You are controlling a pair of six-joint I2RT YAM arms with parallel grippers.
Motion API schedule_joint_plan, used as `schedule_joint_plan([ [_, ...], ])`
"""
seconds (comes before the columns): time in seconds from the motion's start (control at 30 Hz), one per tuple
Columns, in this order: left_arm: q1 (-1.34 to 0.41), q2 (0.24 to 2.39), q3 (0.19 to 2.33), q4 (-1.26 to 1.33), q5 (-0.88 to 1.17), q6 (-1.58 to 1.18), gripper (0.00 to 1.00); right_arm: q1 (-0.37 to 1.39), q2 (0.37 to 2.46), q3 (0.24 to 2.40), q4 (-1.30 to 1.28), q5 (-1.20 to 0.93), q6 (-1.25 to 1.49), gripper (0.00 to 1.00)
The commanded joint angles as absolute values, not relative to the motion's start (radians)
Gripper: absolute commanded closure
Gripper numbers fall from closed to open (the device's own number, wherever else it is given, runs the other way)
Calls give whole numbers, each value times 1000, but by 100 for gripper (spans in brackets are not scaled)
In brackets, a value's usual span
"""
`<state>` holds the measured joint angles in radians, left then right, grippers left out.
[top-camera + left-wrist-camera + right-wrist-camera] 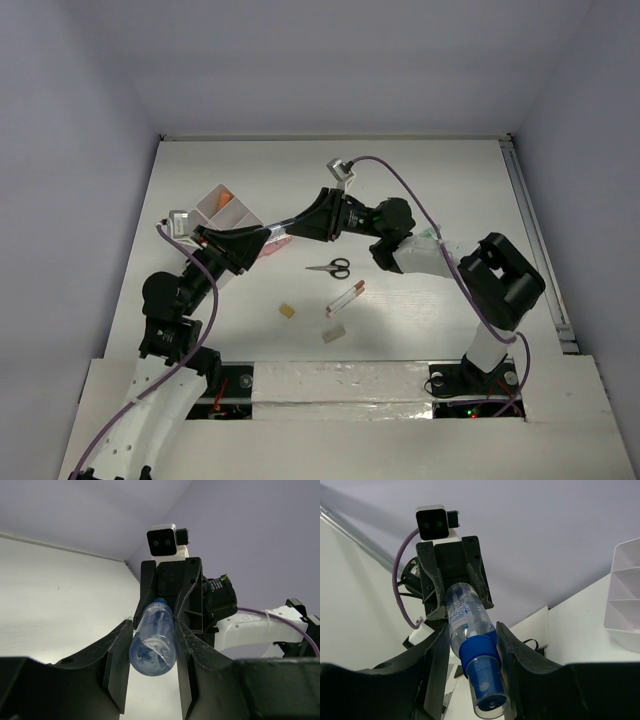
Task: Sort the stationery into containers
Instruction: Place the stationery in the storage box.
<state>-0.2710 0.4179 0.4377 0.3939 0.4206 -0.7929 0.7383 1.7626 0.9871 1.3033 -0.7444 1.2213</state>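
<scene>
The bottle (282,230) swings toward the tray in my right gripper next, tilts down over the tray's section beside the orange piece (226,196) and gets released, as that section is empty.
A clear bottle (282,230) with a blue cap hangs level above the table between both arms. My left gripper (152,630) is shut on its base end (151,647), and my right gripper (471,630) is shut on its blue cap end (479,652). Just left of them stands the white compartment tray (212,193) with a small orange piece (226,196) in it. On the table lie black-handled scissors (331,267), two thin pens (346,297), a yellow block (287,311), a beige block (334,333) and a pink piece (272,247) under the bottle.
The tray's corner (625,595) shows at the right edge of the right wrist view. A metal rail (537,250) runs along the table's right side. Purple cables loop over both arms. Grey walls close in the table.
</scene>
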Motion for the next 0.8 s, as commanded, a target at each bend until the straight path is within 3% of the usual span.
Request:
schedule_joint_plan([
  [0.0, -267, 400, 446, 439, 400, -766, 100, 749, 1752, 1023, 1710, -756, 1201, 78],
  [0.07, -267, 391, 460, 399, 379, -737, 98, 749, 1749, 1029, 1688, -759, 1193, 86],
  [0.1, -267, 388, 469, 376, 368, -723, 81, 749, 1741, 1032, 1637, -762, 1171, 88],
  [0.17, -267, 382, 506, 289, 324, -683, 60, 749, 1730, 1038, 1570, -772, 1135, 89],
  [0.2, -267, 379, 520, 255, 302, -642, 41, 749, 1714, 1049, 1480, -776, 1088, 89],
  [0.37, -267, 344, 635, 45, 128, -509, 3, 749, 1686, 1155, 1062, -801, 832, 89],
  [0.5, -267, 316, 689, -2, 68, -448, 1, 749, 1736, 1307, 691, -790, 691, 92],
  [0.77, -267, 331, 755, -107, -26, -356, 1, 788, 1936, 1681, 189, -621, 440, 96],
])
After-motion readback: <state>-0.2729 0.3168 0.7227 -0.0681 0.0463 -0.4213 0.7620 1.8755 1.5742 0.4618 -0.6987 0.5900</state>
